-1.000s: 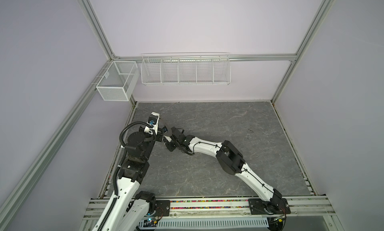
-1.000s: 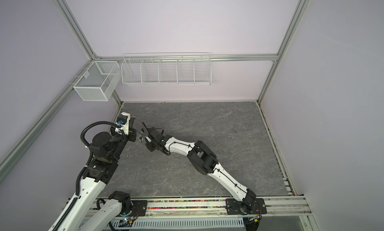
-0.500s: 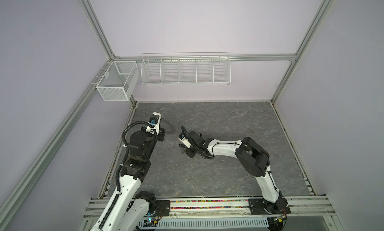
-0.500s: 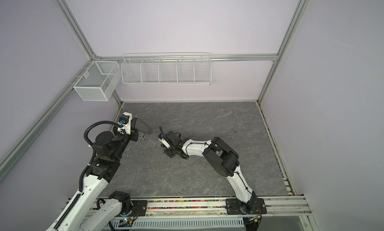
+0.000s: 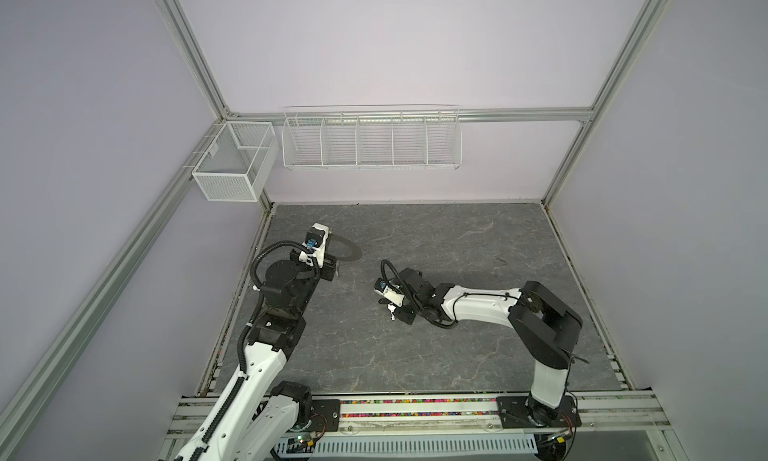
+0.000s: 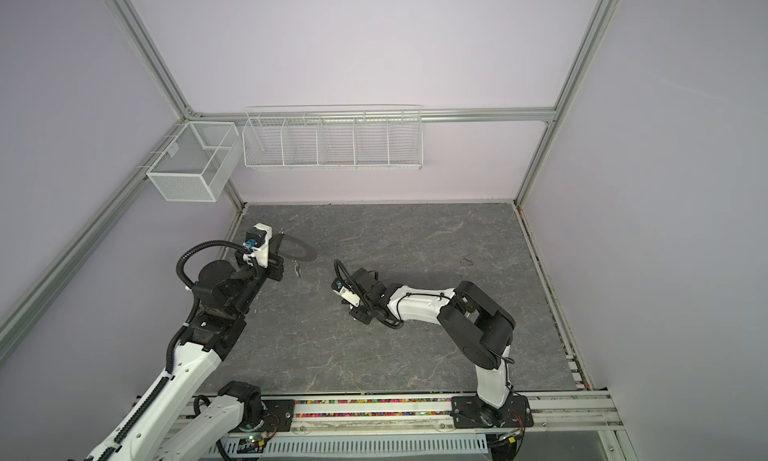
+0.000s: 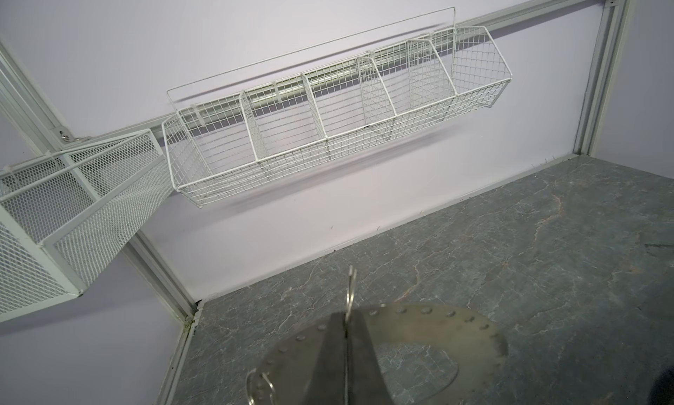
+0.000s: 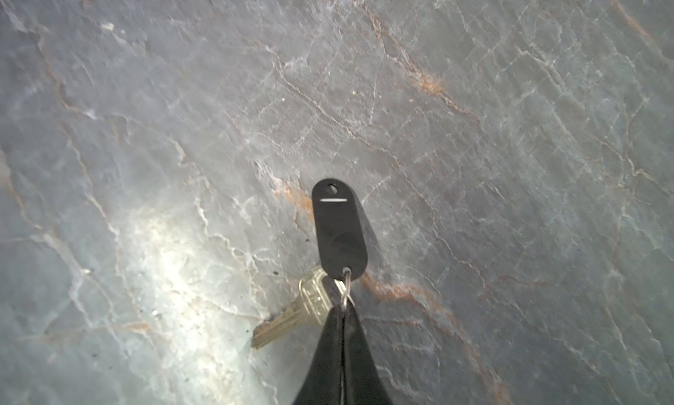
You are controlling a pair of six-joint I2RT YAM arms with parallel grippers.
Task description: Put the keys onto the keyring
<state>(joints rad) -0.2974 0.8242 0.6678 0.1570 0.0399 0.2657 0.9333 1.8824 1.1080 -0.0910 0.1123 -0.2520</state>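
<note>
The robot's right gripper will next open low over the stone table to release the small wire ring [image 8: 346, 281], as the black oval tag and key attached to it are down close to the tabletop.
In the right wrist view my right gripper [image 8: 344, 306] is shut on a small wire ring [image 8: 346, 281]. From that ring hang a black oval tag [image 8: 339, 231] and a silver key [image 8: 291, 315], just over the stone table. In both top views this gripper [image 5: 390, 311] [image 6: 353, 315] is mid-table. My left gripper [image 7: 346, 321] is shut on a thin wire loop [image 7: 351, 290] standing edgewise. The grey keyring disc [image 7: 437, 334] with rim holes lies blurred beneath its fingers, at the back left in both top views [image 5: 348, 251] [image 6: 300, 249]. A second loop [image 7: 260, 385] sits on its rim.
A small silvery thing [image 6: 296, 268] shows by the disc's near edge, too small to name. A white wire basket [image 5: 370, 141] hangs on the back wall and a mesh bin [image 5: 232, 168] in the left corner. A dark scrap [image 5: 498, 260] lies at the right.
My right arm has drawn back to the right, away from the left gripper, folding its elbow and carrying the key with it. The left gripper has hardly moved.
</note>
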